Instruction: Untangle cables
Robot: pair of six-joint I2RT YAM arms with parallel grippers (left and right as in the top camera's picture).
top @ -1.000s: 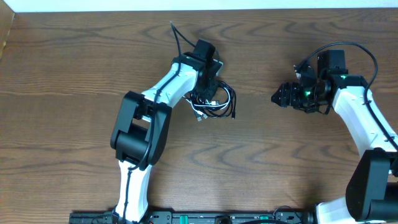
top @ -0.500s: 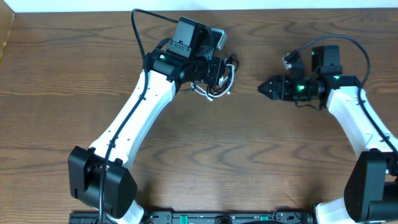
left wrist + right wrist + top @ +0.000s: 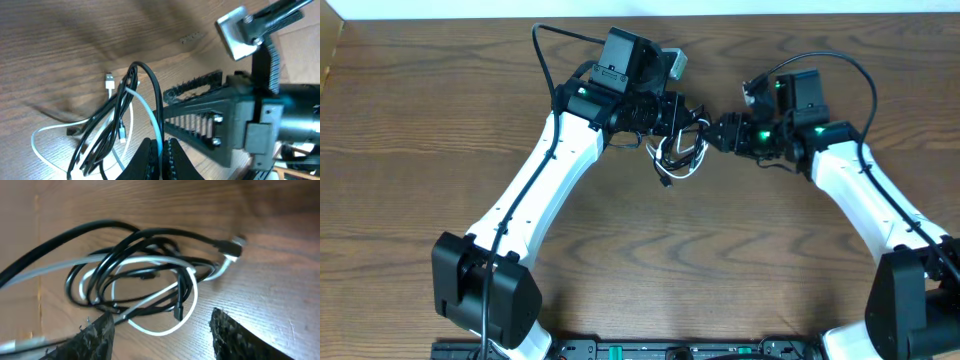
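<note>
My left gripper is above the black loops hanging below it and next needs to rise high, pulling the white cord up because it still threads them, then release it.
The cables [image 3: 678, 152] are a tangle of thin black cords and one white cord, hanging in loose loops from my left gripper [image 3: 677, 116] just above the table. In the left wrist view the jaws [image 3: 160, 156] are shut on the white cord and a black cord, and the loops [image 3: 107, 131] trail down to the left. My right gripper [image 3: 719, 132] is open and points left, right beside the bundle. In the right wrist view the tangle [image 3: 145, 275] lies just ahead of the open fingers [image 3: 162, 335], with a plug end [image 3: 231, 246] at the right.
The wooden table's far edge [image 3: 770, 14] runs along the top. A tan box edge [image 3: 330, 50] stands at the far left. Both arms meet at the upper middle, with the right gripper's ribbed fingers [image 3: 200, 107] close beside the left jaws.
My right gripper has moved left, close to the bundle. My left gripper has shifted the cables slightly right, and the loops hang higher.
</note>
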